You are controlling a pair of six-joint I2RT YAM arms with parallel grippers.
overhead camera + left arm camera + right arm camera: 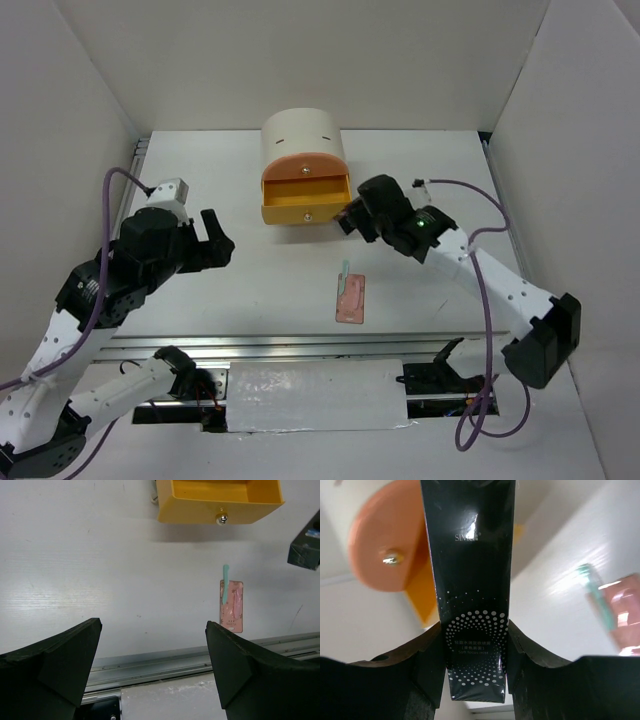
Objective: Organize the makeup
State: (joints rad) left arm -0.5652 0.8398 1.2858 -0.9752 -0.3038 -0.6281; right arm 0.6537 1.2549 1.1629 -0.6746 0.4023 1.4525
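Observation:
The open, empty yellow drawer [421,591] is to the left of my right gripper in the top view. My right gripper will next carry the case [470,555] that way and release it inside the drawer.
My right gripper [475,632] is shut on a dark rectangular case [470,555] printed with white dots, and holds it roughly flat just right of the open yellow drawer [305,200]. The left wrist view catches that case [306,550] at its right edge. On the table in front of the drawer lies a flat pink palette [350,298], with a pale teal stick [345,270] resting partly on its far end; both show again as the palette [231,606] and the stick [225,582]. My left gripper [222,243] hovers open and empty to the left, its jaws [152,655] wide apart.
A cream drum-shaped box [303,135] stands at the back centre, its orange drawer front [385,550] shut above the pulled-out yellow drawer [220,500]. A metal rail [175,662] runs along the near table edge. White walls close in both sides.

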